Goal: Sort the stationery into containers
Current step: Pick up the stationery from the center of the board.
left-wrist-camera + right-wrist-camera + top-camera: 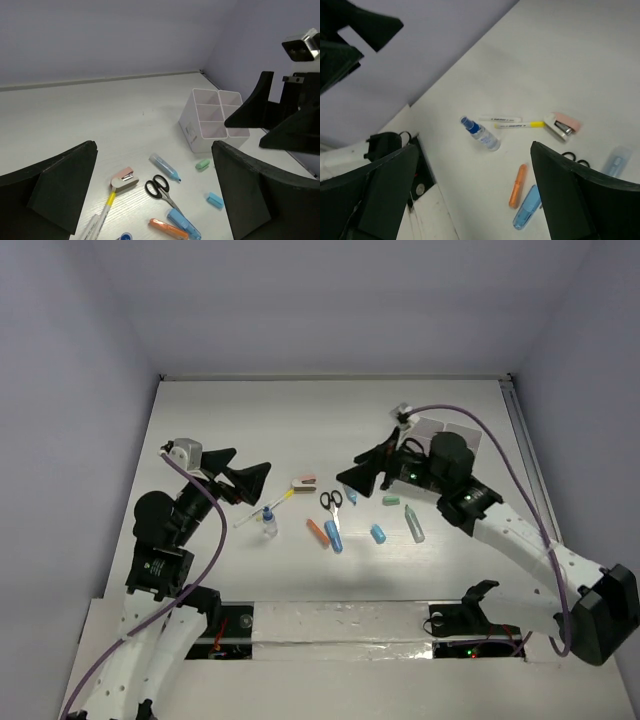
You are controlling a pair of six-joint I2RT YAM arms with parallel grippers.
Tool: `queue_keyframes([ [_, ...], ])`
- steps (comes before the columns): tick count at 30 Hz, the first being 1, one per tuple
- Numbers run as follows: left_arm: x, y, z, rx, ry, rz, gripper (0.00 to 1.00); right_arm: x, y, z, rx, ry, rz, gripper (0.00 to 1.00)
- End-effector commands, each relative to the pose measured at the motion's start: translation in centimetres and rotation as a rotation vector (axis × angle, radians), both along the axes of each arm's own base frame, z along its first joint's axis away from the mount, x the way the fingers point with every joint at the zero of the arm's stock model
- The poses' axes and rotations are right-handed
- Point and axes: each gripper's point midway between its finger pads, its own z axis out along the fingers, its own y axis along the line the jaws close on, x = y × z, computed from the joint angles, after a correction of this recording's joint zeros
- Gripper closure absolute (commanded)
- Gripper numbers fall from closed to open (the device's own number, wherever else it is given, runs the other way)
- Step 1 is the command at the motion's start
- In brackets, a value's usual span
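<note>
The bottle is standing upright, so my right gripper needs to swing to the left in the top view and go down around the blue-capped bottle's upper part (268, 517) (476, 130) next.
The stationery lies scattered mid-table: black-handled scissors (331, 501), an orange marker (317, 532), a blue marker (333, 537), a teal tube (414, 524), a mint eraser (392, 501), a pink-beige stapler (304, 481), a white yellow-tipped pen, an all-white pen (262, 510) and a blue-capped bottle (268, 523). The white divided containers (210, 120) stand at the back right, partly hidden behind the right arm in the top view. My left gripper (243, 473) is open and empty, above the table left of the stapler. My right gripper (364, 470) is open and empty, above the scissors' far side.
A small light-blue piece (378, 533) lies between the blue marker and the teal tube. A pale blue marker (165, 167) lies beyond the scissors (161, 189). The bottle (481, 134) and the pens (512, 122) lie nearest the left arm. The arm bases sit along the near edge.
</note>
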Motion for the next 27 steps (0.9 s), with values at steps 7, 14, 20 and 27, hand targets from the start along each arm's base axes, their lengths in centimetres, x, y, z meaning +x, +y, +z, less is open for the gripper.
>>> queue_keyframes([
  [7, -0.3, 1.9, 3.0, -0.015, -0.078, 0.101, 0.01, -2.3, 7.7, -2.8, -0.208, -0.112, 0.139, 0.0],
  [14, 0.2, 4.3, 3.2, -0.034, -0.069, 0.234, 0.01, -2.5, 11.1, -6.5, -0.285, -0.074, 0.18, 0.0],
  [20, 0.2, 4.6, 3.2, -0.036, -0.068, 0.252, 0.01, -3.0, 13.8, -10.1, -0.394, -0.059, 0.187, 0.0],
  [27, -0.2, 4.5, 3.5, -0.036, -0.083, 0.241, 0.01, -2.7, 15.2, -12.6, -0.456, -0.038, 0.179, 0.0],
])
